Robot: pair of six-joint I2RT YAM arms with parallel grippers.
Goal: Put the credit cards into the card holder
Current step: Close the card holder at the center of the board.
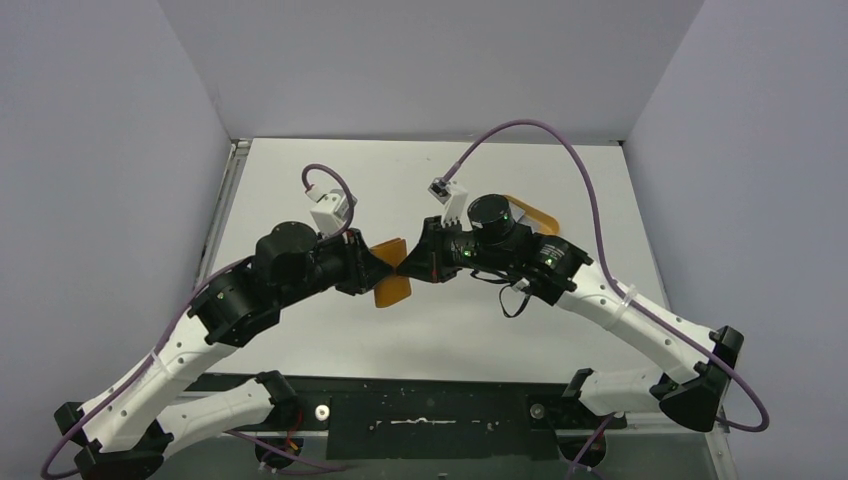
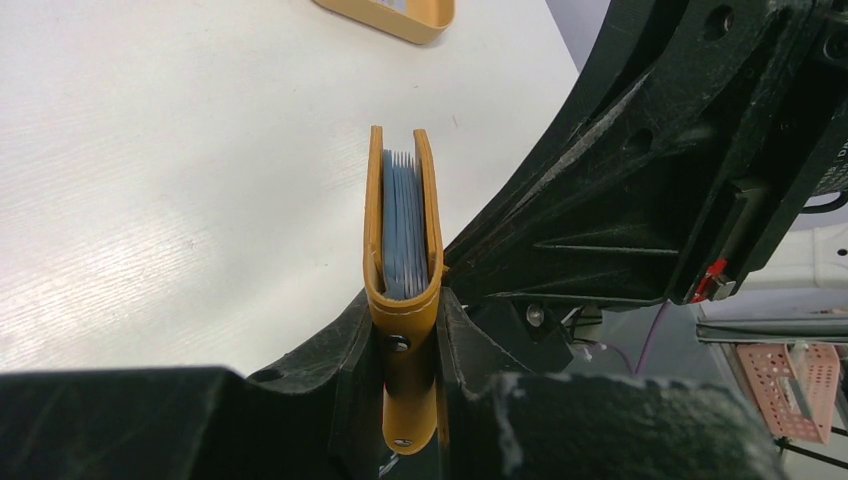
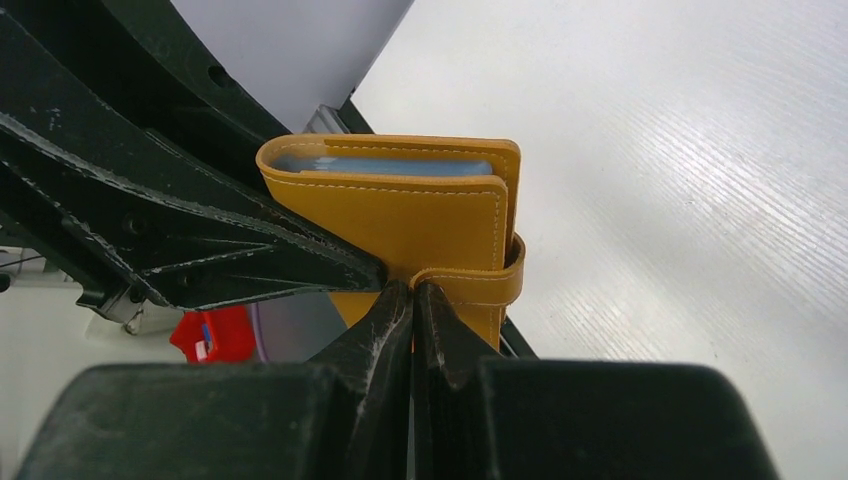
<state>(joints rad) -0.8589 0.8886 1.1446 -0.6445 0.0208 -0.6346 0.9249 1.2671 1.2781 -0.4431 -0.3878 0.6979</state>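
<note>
The tabletop is bare below the left gripper and to its right in the top view, so the robot will lower the card holder [image 1: 392, 272] over that way and let go of it.
The orange-tan card holder [image 1: 392, 272] is held folded above the table between both grippers. My left gripper [image 2: 405, 305] is shut on its spine end, with the wallet standing edge-on between the jaws. Pale blue-grey layers [image 2: 404, 230] show inside the fold; I cannot tell cards from slots. My right gripper [image 3: 413, 290] is shut on the snap tab [image 3: 480, 285], which wraps round the wallet's [image 3: 400, 215] open edge. In the top view the left gripper [image 1: 372, 262] and right gripper [image 1: 410, 262] meet tip to tip at the wallet. What looks like a loose card shows in the orange tray.
An orange rounded rectangular tray [image 1: 535, 214] sits at the back right behind the right arm, and its rim shows in the left wrist view [image 2: 400, 18]. The white table [image 1: 330, 330] is walled in by grey panels on three sides.
</note>
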